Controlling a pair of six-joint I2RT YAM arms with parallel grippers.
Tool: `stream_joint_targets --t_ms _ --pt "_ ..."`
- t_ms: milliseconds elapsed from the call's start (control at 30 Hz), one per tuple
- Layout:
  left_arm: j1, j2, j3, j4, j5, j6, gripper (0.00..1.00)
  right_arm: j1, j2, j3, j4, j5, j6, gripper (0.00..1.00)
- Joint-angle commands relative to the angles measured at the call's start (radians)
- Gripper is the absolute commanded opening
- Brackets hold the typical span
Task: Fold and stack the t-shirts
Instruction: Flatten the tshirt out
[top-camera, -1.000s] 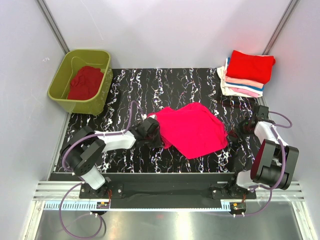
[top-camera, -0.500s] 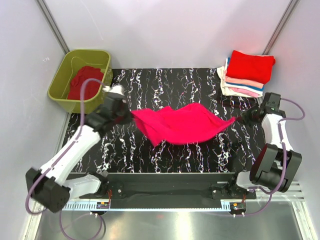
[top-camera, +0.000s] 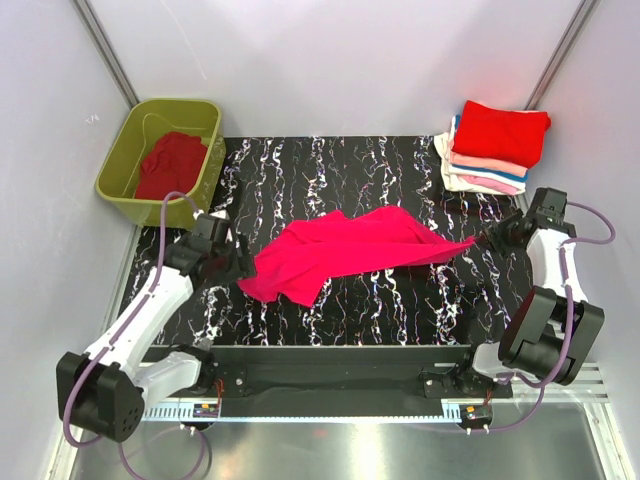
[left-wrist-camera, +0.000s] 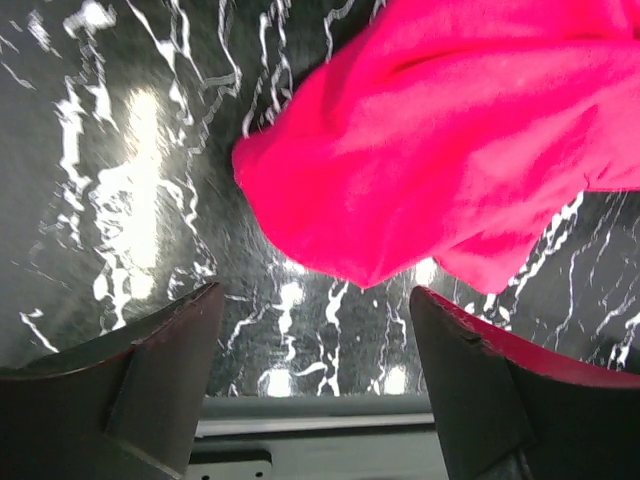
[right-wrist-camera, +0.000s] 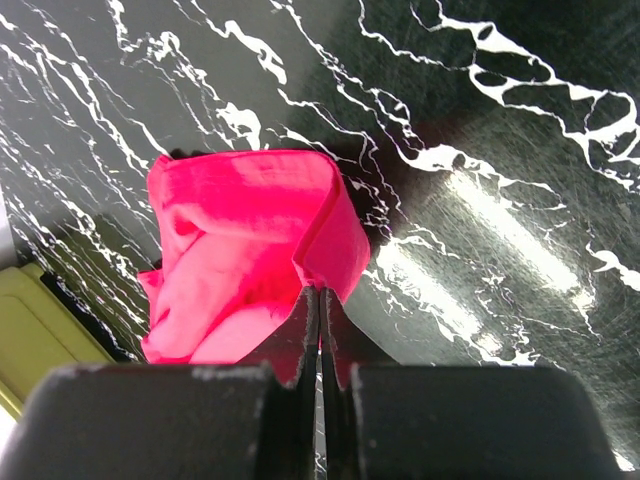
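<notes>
My left gripper shifts down and to its right in the top view and lowers onto the shirt's near corner (top-camera: 305, 300) (left-wrist-camera: 488, 280) next, which juts free there.
A magenta-pink t-shirt (top-camera: 350, 255) lies bunched in a long strip across the middle of the black marbled table. My left gripper (top-camera: 240, 265) is open just left of its slumped left end, touching nothing. In the left wrist view the cloth (left-wrist-camera: 470, 150) lies beyond the spread fingers of that gripper (left-wrist-camera: 315, 300). My right gripper (top-camera: 490, 240) is shut on the shirt's right corner, holding it drawn out to the right. The right wrist view shows the pinched fold (right-wrist-camera: 250, 240) at the closed tips of the right gripper (right-wrist-camera: 320, 292). A folded stack of t-shirts (top-camera: 495, 145), red on top, sits back right.
An olive-green tub (top-camera: 125, 185) stands at the back left, on the table's corner, with a crumpled red t-shirt (top-camera: 170, 165) inside. Pale walls close in the left, right and back sides. The arm bases stand along the near edge.
My left gripper let go of the shirt's left end and opened. That end dropped onto the table and the left arm drew back toward the near left. The right gripper kept its hold.
</notes>
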Motion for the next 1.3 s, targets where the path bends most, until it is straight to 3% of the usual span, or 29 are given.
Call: stream_joint_targets --t_ms 0,133,233,433,767,1033,1267 --pt "-0.008 -0.073 -0.043 0.027 0.066 -0.021 0.81 -0.004 -0.029 -0.011 -0.003 0.009 0.0 0.0" --pt "-0.116 -0.129 -0.058 0.011 -0.012 -0.075 0.76 -0.004 -0.032 -0.023 0.009 -0.005 0.0 0.0" --pt "-0.188 -0.13 -0.118 0.076 0.032 -0.141 0.68 -0.004 -0.033 -0.032 0.014 -0.014 0.0 0.0" --pt "-0.363 -0.023 -0.195 0.276 0.068 -0.267 0.78 -0.004 -0.036 -0.052 0.022 -0.031 -0.008 0.0" --pt "-0.407 0.3 -0.055 0.342 0.016 -0.221 0.78 -0.004 -0.041 -0.062 0.036 -0.048 -0.014 0.0" --pt "-0.416 0.396 -0.038 0.382 -0.02 -0.244 0.77 -0.003 -0.038 -0.065 0.046 -0.065 -0.017 0.0" --pt "-0.416 0.489 0.001 0.396 -0.061 -0.247 0.67 -0.003 -0.027 -0.068 0.059 -0.077 -0.015 0.0"
